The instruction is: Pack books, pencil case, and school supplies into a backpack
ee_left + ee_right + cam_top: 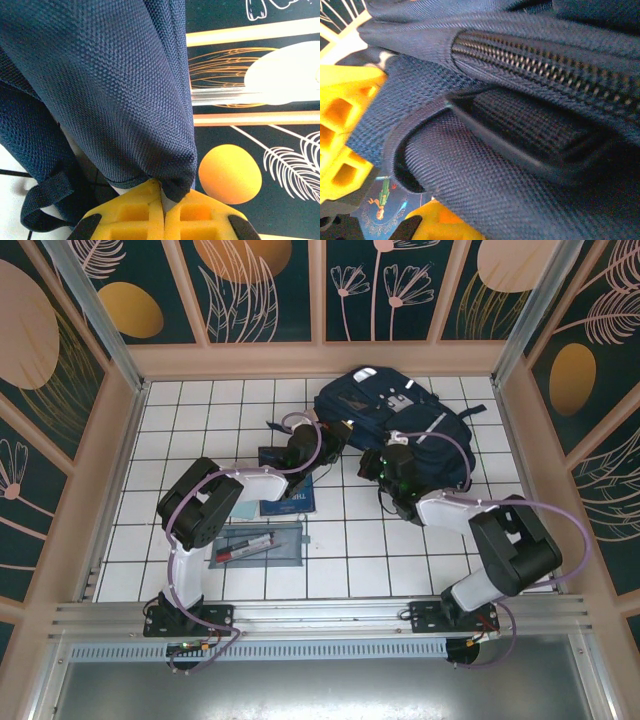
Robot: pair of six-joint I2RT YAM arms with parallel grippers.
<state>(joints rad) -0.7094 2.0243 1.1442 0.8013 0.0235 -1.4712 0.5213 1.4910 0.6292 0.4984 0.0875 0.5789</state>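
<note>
The left gripper's shut fingers have the fold of navy fabric between them. The left gripper next needs to draw that fold away from the right gripper and open its fingers to let it go.
The navy backpack (pixel 400 415) lies at the back of the tiled table, right of centre. My left gripper (pixel 335 433) is at its left edge, and its yellow fingers (pixel 135 212) are shut on a fold of the backpack's navy fabric (pixel 110 90). My right gripper (pixel 383 462) is at the near edge, shut with backpack fabric (pixel 510 190) over its jaws. One yellow finger (pixel 440 222) shows below a zipper (pixel 545 65). The dark-blue book (pixel 292 498) lies partly under my left arm. The grey pencil case (pixel 258 545) with its red and black pens lies nearer. A pale blue-green square (pixel 244 510) lies beside the book.
Wooden walls (pixel 110 440) with dark floral panels enclose the table on three sides. A loose dark strap (pixel 42 200) hangs from the backpack. The left gripper's yellow fingers (pixel 340 125) and a bit of the book cover (pixel 382 202) show at the left of the right wrist view.
</note>
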